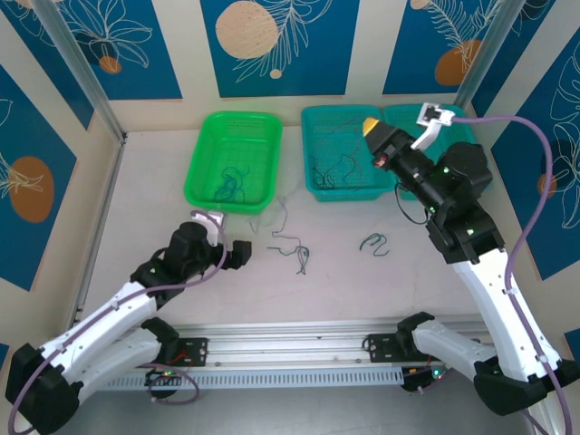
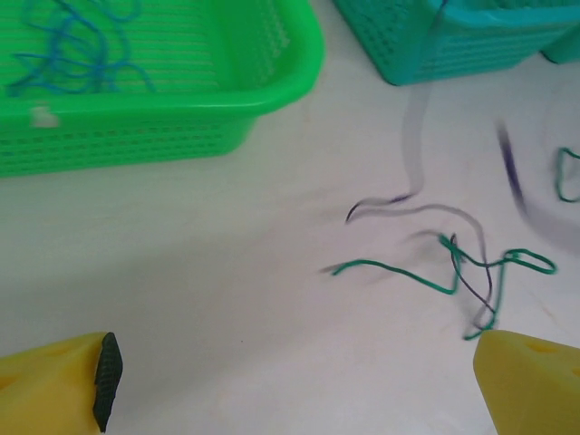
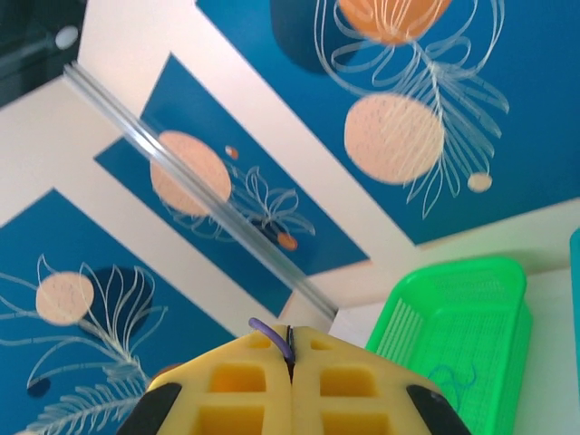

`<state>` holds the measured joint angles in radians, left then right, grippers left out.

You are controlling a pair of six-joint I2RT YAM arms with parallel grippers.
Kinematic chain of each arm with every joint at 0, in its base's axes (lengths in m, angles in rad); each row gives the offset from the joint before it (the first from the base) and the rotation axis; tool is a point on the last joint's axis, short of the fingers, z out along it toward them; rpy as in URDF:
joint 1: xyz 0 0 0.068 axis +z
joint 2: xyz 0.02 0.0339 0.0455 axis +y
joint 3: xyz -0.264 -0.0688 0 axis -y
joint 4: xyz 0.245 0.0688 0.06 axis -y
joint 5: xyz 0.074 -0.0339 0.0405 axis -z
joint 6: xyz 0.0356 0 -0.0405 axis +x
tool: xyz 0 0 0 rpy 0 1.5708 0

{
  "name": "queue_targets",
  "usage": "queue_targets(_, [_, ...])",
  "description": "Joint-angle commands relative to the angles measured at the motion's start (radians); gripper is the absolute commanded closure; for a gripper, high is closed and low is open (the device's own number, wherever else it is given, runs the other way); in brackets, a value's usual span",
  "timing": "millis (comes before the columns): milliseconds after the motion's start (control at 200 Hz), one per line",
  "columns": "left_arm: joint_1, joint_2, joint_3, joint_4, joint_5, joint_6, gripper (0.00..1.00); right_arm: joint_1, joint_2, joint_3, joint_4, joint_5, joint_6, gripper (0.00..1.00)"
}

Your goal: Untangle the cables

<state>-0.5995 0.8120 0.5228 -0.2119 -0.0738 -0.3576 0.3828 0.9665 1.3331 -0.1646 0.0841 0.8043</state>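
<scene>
My right gripper moves outward next, then tilts down and lowers over the teal basket to release the cable, since dark cables already lie there.
A small tangle of cables [image 1: 296, 251] lies on the table's middle: a green cable [image 2: 426, 276] crossed by a thin dark one [image 2: 478, 288]. Another thin dark cable [image 2: 412, 195] above them looks blurred. A separate green cable [image 1: 374, 242] lies further right. My left gripper [image 1: 239, 254] [image 2: 294, 376] is open just left of the tangle, low over bare table, nothing between its yellow fingers [image 2: 54, 385]. My right gripper [image 1: 371, 126] [image 3: 290, 346] is raised above the teal basket [image 1: 319, 186], shut on the short end of a thin purple-blue cable [image 3: 266, 327].
A green basket [image 1: 201, 168] at the back left holds several blue cables [image 2: 72, 45] [image 1: 231, 186]. The teal basket holds dark cables [image 1: 331, 170]; a second teal basket [image 1: 464, 132] sits behind my right arm. Walls close in on the back and sides.
</scene>
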Motion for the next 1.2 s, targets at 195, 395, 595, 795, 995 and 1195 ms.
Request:
queue_targets(195, [0.023,-0.058,-0.049,0.096,0.1,-0.034,0.0,0.003,0.065,0.055,0.046,-0.118,0.072,1.0])
queue_targets(395, [0.023,-0.025,-0.069,0.434,0.427,-0.185,0.0,0.022,0.089,0.111,0.019,-0.106,0.038,1.0])
queue_targets(595, [0.023,0.052,0.065,0.381,0.509,-0.302,0.04,0.011,0.158,0.223,-0.056,0.051,0.016,1.0])
queue_targets(795, [0.037,0.061,0.147,0.248,0.452,-0.427,0.05,-0.037,0.341,0.351,-0.027,0.157,-0.011,1.0])
queue_targets(995, [0.073,0.077,0.167,0.207,0.512,-0.506,0.03,-0.106,0.594,0.533,-0.088,0.165,-0.013,1.0])
queue_targets(1195, [0.076,0.032,0.186,0.062,0.432,-0.42,0.03,-0.139,0.761,0.549,-0.098,0.205,-0.068,1.0])
